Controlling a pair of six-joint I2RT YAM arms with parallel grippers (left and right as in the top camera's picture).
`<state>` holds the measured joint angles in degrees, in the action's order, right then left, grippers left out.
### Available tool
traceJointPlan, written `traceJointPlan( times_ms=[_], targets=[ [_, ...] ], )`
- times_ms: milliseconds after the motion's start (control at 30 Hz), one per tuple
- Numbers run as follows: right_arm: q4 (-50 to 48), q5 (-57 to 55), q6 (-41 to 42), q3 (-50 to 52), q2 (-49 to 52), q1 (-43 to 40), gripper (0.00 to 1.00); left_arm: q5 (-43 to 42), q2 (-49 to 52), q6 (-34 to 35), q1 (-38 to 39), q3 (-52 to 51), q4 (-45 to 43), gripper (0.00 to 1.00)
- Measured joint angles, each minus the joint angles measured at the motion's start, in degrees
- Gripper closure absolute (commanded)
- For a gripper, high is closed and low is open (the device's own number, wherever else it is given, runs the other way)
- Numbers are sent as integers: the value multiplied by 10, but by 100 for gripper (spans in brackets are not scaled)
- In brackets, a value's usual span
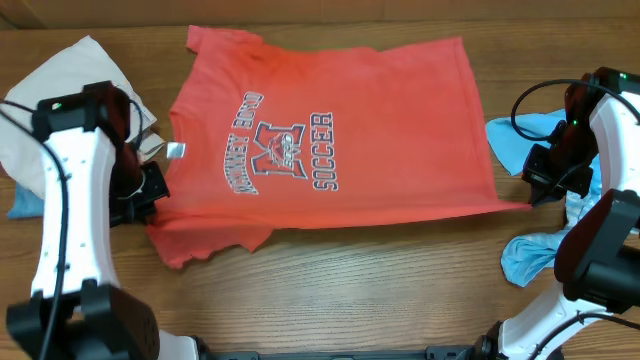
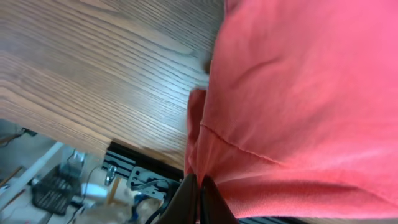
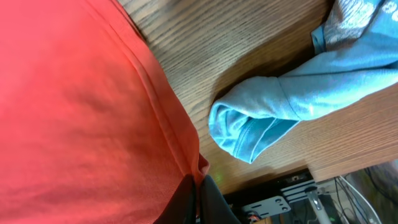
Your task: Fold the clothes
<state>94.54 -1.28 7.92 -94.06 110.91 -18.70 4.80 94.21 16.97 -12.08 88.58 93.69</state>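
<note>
My right gripper should swing outward and down, lay the shirt's corner over the shirt's hem side [image 1: 482, 150] [image 3: 149, 78] and release it, because both grippers hold the shirt's near edge raised.
The red-orange T-shirt [image 1: 320, 130] lies spread flat on the wooden table, lettering up, with its neck and white tag [image 1: 176, 150] at the left. My left gripper [image 1: 152, 196] is shut on the shirt's near-left edge by the sleeve; in the left wrist view the gripper [image 2: 198, 182] pinches red fabric [image 2: 298, 93]. My right gripper [image 1: 535, 196] is shut on the near-right hem corner, and the right wrist view shows the gripper [image 3: 197, 180] clamped on the red hem [image 3: 87, 106]. The sky-blue shirt [image 1: 522, 257] lies crumpled at the right, close to the right arm, and shows again as the blue shirt [image 3: 280, 106].
A beige garment [image 1: 60, 95] lies bunched at the far left behind the left arm, with a bit of blue cloth [image 1: 20, 205] under it. The table's front edge [image 2: 56, 127] runs well in front of both grippers. Bare wood [image 1: 370, 280] lies in front of the T-shirt.
</note>
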Motion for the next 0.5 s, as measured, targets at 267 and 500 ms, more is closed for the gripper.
traceJointPlan(
  times_ms=[267, 500],
  targets=[
    [-33, 0, 4, 66, -43, 0, 96, 4, -13, 7, -3, -2, 3, 96],
    [-80, 5, 5, 75, -47, 8, 96, -3, -13, 7, -3, -2, -52, 96]
  ],
)
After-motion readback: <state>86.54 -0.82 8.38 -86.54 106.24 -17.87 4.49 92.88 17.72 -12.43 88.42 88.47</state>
